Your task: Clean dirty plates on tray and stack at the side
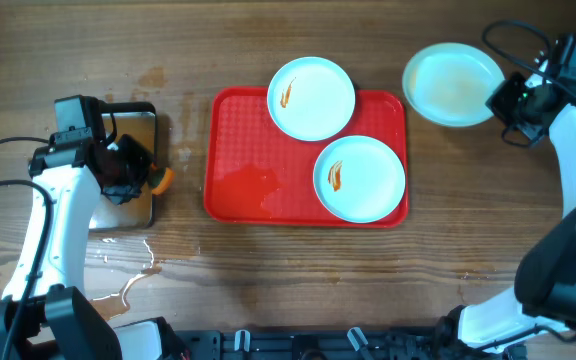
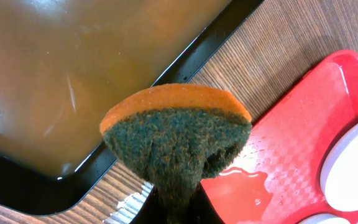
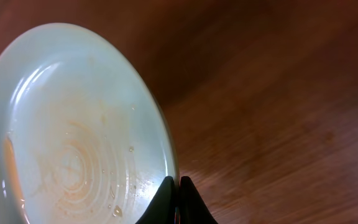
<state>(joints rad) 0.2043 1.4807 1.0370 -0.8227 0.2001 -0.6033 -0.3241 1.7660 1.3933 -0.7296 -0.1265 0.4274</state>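
Observation:
The wood beside the tray is bare, so I will lower my right gripper and pull it back a little. I will set the wet plate down there to release it.
Two white plates with orange-red smears lie on the red tray (image 1: 248, 175): one (image 1: 311, 97) at its far edge, one (image 1: 359, 178) at its right front. A third plate (image 1: 451, 84), wet with a faint orange film, is off the tray at the far right; my right gripper (image 1: 501, 98) is shut on its rim, as the right wrist view shows (image 3: 178, 186) with the plate (image 3: 73, 137) left of the fingers. My left gripper (image 1: 140, 172) is shut on an orange and green sponge (image 2: 176, 140) by the tray's left edge (image 2: 291, 143).
A black-rimmed metal pan (image 1: 133, 195) lies under the left arm; it also shows in the left wrist view (image 2: 73, 68). Water is puddled on the wood at the front left (image 1: 133, 270) and on the tray's left part (image 1: 243, 185).

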